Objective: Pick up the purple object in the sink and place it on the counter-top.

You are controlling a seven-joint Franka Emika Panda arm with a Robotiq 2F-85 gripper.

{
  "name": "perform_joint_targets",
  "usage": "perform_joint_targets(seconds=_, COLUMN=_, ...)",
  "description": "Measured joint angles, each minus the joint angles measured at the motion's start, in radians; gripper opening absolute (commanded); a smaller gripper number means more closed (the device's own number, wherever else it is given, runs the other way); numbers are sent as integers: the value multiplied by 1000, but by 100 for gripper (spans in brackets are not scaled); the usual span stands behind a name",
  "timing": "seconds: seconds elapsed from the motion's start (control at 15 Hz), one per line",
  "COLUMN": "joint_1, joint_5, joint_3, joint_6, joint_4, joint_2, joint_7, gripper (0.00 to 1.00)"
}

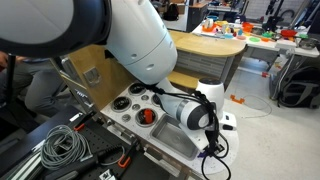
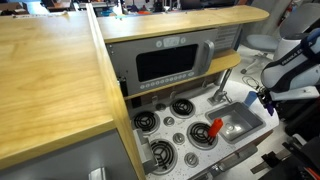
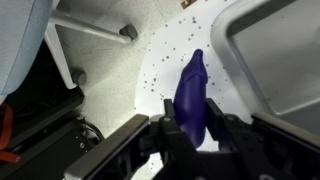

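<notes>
The white speckled counter-top beside the sink's rim is below the robot's gripper and clear of other things, so the gripper will next go down onto it and let go of the purple object.
In the wrist view my gripper (image 3: 190,130) is shut on the purple object (image 3: 192,88), a long smooth eggplant-like piece, with a finger on each side of it. It hangs over the white speckled counter-top (image 3: 160,60), just left of the metal sink's rim (image 3: 275,60). In both exterior views the gripper (image 1: 216,124) (image 2: 265,98) is at the end of the toy kitchen, beside the sink (image 2: 240,126) (image 1: 176,138). The purple object can be seen in both of those views, small but clearest in the second.
A red object (image 2: 214,128) (image 1: 147,116) lies on the stove top next to the sink, among black burners (image 2: 182,107). A faucet (image 2: 222,88) rises behind the sink. A microwave front (image 2: 170,62) and a wooden top (image 2: 50,80) stand behind.
</notes>
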Motion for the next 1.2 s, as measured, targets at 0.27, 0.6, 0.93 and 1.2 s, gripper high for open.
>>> perform_joint_targets(seconds=0.27, joint_1=-2, joint_5=0, joint_3=-25, joint_6=-53, joint_4=61, joint_2=41, joint_7=14, gripper=9)
perform_joint_targets(seconds=0.6, joint_1=-10, joint_5=-1, joint_3=-42, joint_6=-66, joint_4=74, joint_2=86, joint_7=14, gripper=9)
perform_joint_targets(seconds=0.93, joint_1=-11, joint_5=0, joint_3=-36, joint_6=-66, joint_4=97, joint_2=112, joint_7=15, gripper=9)
perform_joint_targets(seconds=1.2, joint_1=-11, joint_5=1, joint_3=-16, joint_6=-66, joint_4=119, joint_2=113, joint_7=22, gripper=9)
